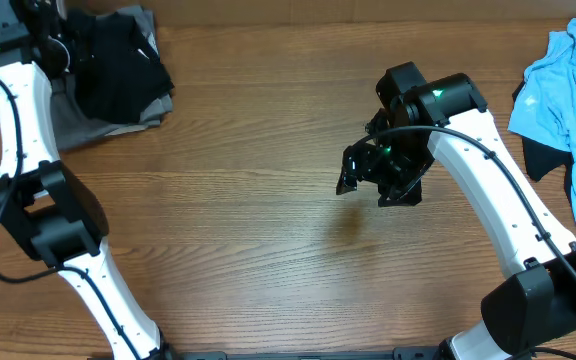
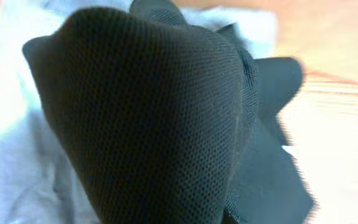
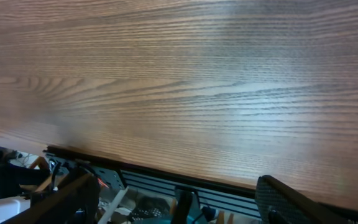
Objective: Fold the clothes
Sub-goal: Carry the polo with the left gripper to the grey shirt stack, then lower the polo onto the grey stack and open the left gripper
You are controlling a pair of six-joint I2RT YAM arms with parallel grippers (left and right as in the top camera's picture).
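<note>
My left gripper, above the grey garment (image 1: 78,125), will next go down and left in the overhead view to release the peaked black shirt over it.
At the table's far left corner a black shirt (image 1: 118,70) lies bunched on top of a grey garment (image 1: 78,125). My left gripper (image 1: 56,45) is at the black shirt's left edge. In the left wrist view black mesh fabric (image 2: 154,112) rises in a peak toward the camera and hides the fingers, so the gripper is shut on it; the pale garment (image 2: 17,155) lies under it. My right gripper (image 1: 378,180) hovers over bare wood at the middle of the table, well away from any clothes. It stands open (image 3: 179,199) with nothing between its fingers (image 3: 291,199).
A crumpled light blue garment (image 1: 568,80) lies at the right edge over a dark one (image 1: 540,160). The right wrist view shows the wooden table (image 3: 179,81), its front edge and cables and frame parts (image 3: 135,193) beyond it.
</note>
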